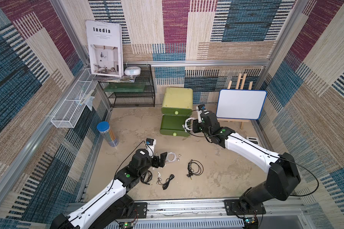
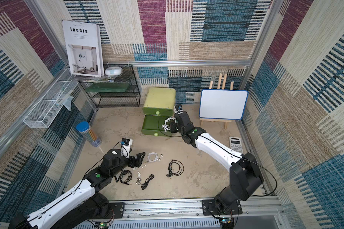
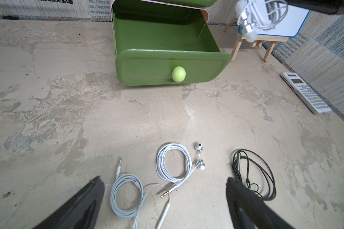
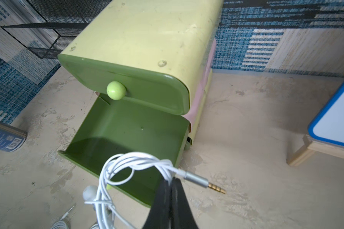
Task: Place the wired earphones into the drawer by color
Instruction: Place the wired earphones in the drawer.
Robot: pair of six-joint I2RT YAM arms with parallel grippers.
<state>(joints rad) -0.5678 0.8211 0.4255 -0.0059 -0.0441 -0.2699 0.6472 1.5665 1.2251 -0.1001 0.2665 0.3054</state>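
The bundle's plug still sticks out past the drawer's side, so my right gripper will next move over the bottom of the open lower drawer and down to release the bundle [image 1: 187, 124].
My right gripper [image 4: 172, 179] is shut on a bundle of white wired earphones [image 4: 115, 174], which hangs over the right front corner of the open lower drawer [image 4: 127, 126], its jack plug sticking out sideways. In both top views the bundle [image 1: 187, 124] [image 2: 166, 124] hangs at the right edge of the dark green drawer [image 1: 168, 133]. The upper drawer [image 1: 175, 111] is closed. My left gripper [image 3: 164, 179] stands open low over two white earphones [image 3: 173, 162] [image 3: 126, 195] on the table. Black earphones [image 1: 196, 169] [image 1: 168, 181] [image 1: 146, 177] lie nearby.
A whiteboard on a wooden easel [image 1: 240, 104] stands right of the drawers, with a calculator [image 2: 235, 144] in front of it. A blue-lidded tube [image 1: 107, 133] stands at the left. A black mesh shelf [image 1: 131, 89] and a white wire basket [image 1: 72, 111] line the back left.
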